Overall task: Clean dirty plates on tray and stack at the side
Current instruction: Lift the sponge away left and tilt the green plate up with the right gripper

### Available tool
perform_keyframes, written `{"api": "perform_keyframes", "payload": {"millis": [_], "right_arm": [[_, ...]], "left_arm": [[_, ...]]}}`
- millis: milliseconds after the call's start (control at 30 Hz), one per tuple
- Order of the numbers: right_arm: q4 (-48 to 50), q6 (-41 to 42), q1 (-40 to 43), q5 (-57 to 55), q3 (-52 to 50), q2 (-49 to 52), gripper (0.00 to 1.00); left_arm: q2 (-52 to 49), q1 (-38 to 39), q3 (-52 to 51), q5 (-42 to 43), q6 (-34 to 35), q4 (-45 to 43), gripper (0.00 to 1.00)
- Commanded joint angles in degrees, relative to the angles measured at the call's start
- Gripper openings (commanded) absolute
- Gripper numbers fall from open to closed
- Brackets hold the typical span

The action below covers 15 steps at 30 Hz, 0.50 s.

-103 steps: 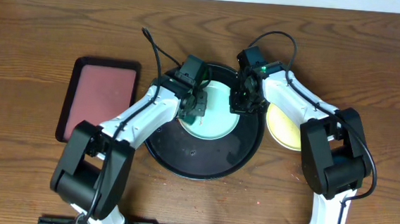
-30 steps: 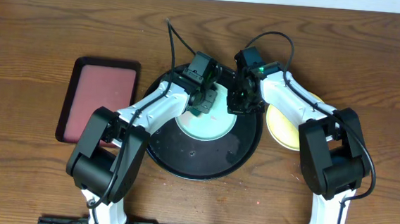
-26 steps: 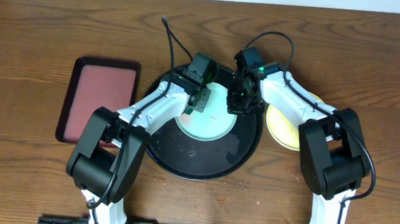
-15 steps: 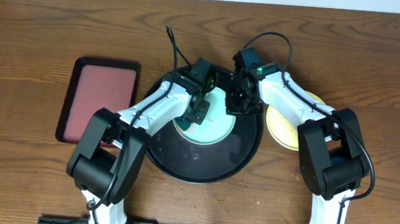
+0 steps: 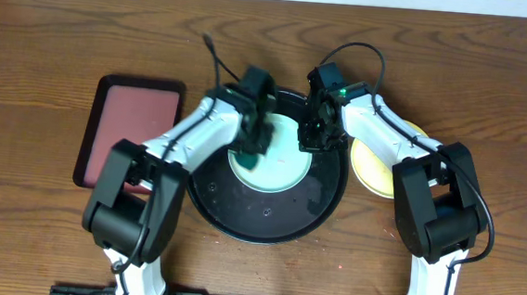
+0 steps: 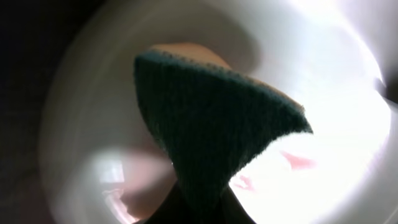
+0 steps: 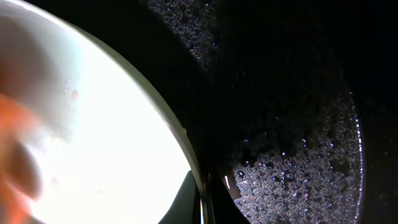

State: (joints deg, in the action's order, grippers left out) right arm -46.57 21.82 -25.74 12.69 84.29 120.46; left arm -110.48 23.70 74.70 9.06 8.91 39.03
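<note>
The robot's right gripper will next lift over the pale yellow plate (image 5: pixel 374 166), go down and let go, since the plate lies off the tray, to the gripper's right in the overhead view.
A pale mint-green plate (image 5: pixel 279 160) lies in the round black tray (image 5: pixel 268 213). My left gripper (image 5: pixel 250 135) is shut on a dark green sponge (image 6: pixel 211 124) and presses it on the plate's left part. Thin red smears (image 6: pixel 297 160) show on the plate beside the sponge. My right gripper (image 5: pixel 312 132) is shut on the plate's right rim (image 7: pixel 186 149), one finger on each side of it. A pale yellow plate (image 5: pixel 374 166) lies on the table right of the tray, partly under my right arm. A second mint plate does not show.
A rectangular dark-red tray (image 5: pixel 133 131) lies on the table to the left. The black tray's floor (image 7: pixel 298 155) is wet with droplets. The wooden table's far edge runs along the top of the overhead view.
My left gripper has swept the sponge a little way over the plate's left part. The right gripper has held the rim in place.
</note>
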Motion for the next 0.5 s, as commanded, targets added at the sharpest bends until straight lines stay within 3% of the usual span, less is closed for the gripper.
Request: {"api": "perform_keyframes", "payload": {"millis": [0, 267, 467], "right_arm": [[0.28, -1.31, 0.09, 1.84, -0.72, 0.70, 0.01], [0.24, -6.69, 1.66, 11.56, -0.72, -0.44, 0.01], [-1.31, -8.66, 1.51, 6.58, -0.72, -6.91, 0.01]], "left_arm": [[1.42, -5.29, 7.63, -11.80, 13.20, 7.30, 0.08], [5.44, -11.82, 12.66, -10.82, 13.20, 16.26, 0.08], [5.35, -12.17, 12.15, -10.82, 11.76, 17.07, 0.07]]}}
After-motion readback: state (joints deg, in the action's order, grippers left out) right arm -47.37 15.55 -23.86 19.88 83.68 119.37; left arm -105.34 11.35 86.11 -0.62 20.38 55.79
